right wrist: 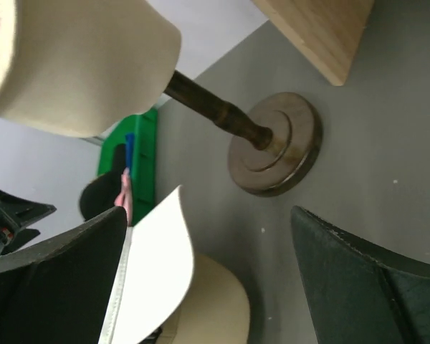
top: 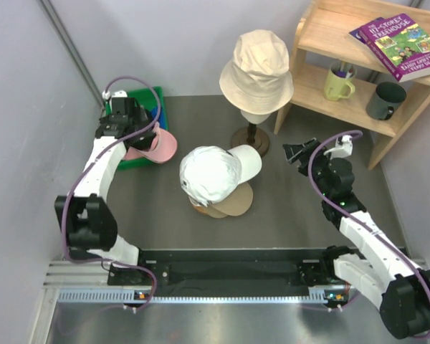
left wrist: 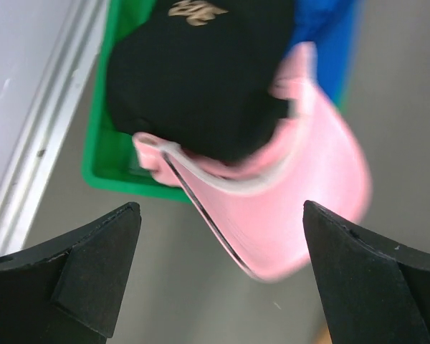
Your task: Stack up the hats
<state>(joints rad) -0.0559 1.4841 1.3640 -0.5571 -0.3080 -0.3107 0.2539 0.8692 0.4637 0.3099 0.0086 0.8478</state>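
The left gripper will move outward and down onto the black cap's near edge and close there, because the black cap lies over the pink cap.
A white cap lies on a tan cap at the table's middle. A pink cap lies half on a green tray at the left, with a blue cap behind it. A cream bucket hat sits on the head form. My left gripper is open just above the pink cap; in the left wrist view its brim sticks out from under a black cap. My right gripper is open and empty, right of the white brim.
The stand's round base is by my right gripper. A wooden shelf at the back right holds two mugs and a book. Grey walls close in on the left and at the back.
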